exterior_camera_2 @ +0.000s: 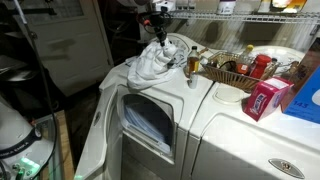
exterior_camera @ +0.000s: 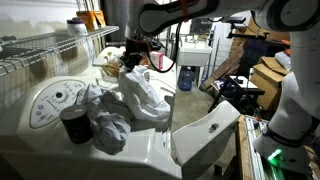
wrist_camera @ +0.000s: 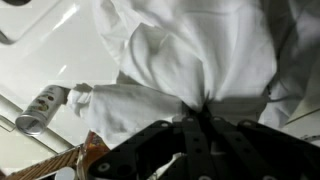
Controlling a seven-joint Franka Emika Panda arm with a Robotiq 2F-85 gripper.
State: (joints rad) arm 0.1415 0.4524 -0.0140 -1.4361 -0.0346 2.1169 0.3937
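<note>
The pinched fold of the bunched cloth on the washer still stands above the rest. I will move my gripper down toward the cloth and let go of the raised part there.
A white cloth [exterior_camera: 146, 95] [exterior_camera_2: 153, 63] is bunched on top of the white washer [exterior_camera: 150, 155], with one corner pulled up. My gripper [exterior_camera: 135, 57] [exterior_camera_2: 158, 30] comes down from above and is shut on that raised part. In the wrist view the dark fingers [wrist_camera: 172, 135] meet at the gripper's tip [wrist_camera: 200, 106], pinching a fold of the cloth [wrist_camera: 190, 50], which fills most of the picture. Whatever lies under the cloth is hidden.
A dark cup [exterior_camera: 75, 124] and a second crumpled cloth [exterior_camera: 109, 129] lie near the washer's back. A small bottle [exterior_camera_2: 192, 65] [wrist_camera: 42, 108] stands beside the cloth. A basket of items [exterior_camera_2: 235, 71], a pink box [exterior_camera_2: 265, 98], a wire rack [exterior_camera: 50, 48] and the open washer door [exterior_camera: 206, 135] are around.
</note>
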